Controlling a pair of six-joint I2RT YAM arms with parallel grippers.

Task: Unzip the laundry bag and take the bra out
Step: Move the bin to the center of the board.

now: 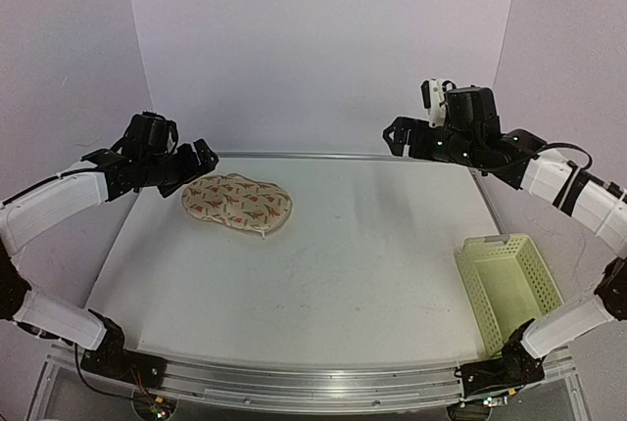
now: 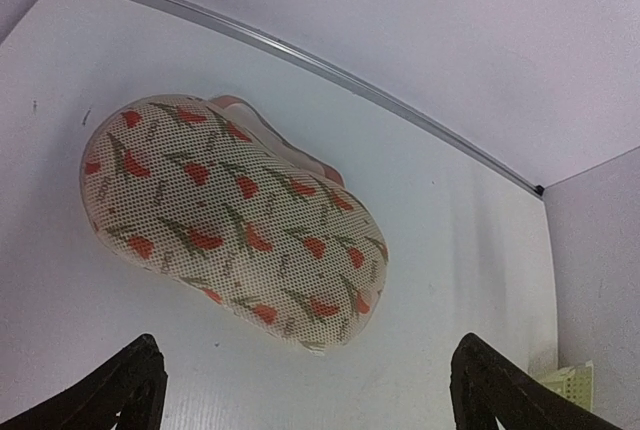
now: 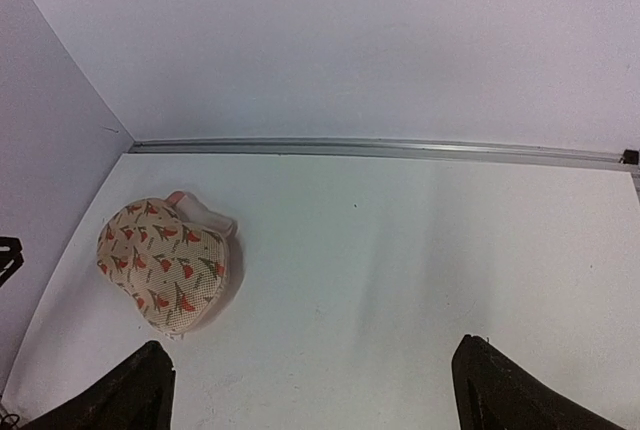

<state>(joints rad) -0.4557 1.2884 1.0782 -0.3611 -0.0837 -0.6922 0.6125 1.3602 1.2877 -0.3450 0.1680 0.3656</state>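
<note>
The right gripper swings back next, tilts downward and lowers astride the basket's bag-side rim below and back from it, where the basket's rim stands clear.
The laundry bag (image 1: 237, 204) lies closed and dome up on the white table at the back left, cream mesh with red-and-green motifs. A small pale tab (image 2: 315, 347) sticks out at its near end. Along the far rim of the laundry bag (image 2: 230, 220) runs a pale pink strip (image 2: 300, 155); whether it belongs to the bra I cannot tell, and no bra shows otherwise. My left gripper (image 1: 201, 168) hovers open just left of and above the bag, empty. My right gripper (image 1: 397, 140) hangs open at the back right, far from the laundry bag (image 3: 165, 265).
A pale green plastic basket (image 1: 509, 279) with round holes stands at the table's right front edge. A metal rail (image 3: 380, 148) runs along the back edge under the pale wall. Side walls close in on both sides.
</note>
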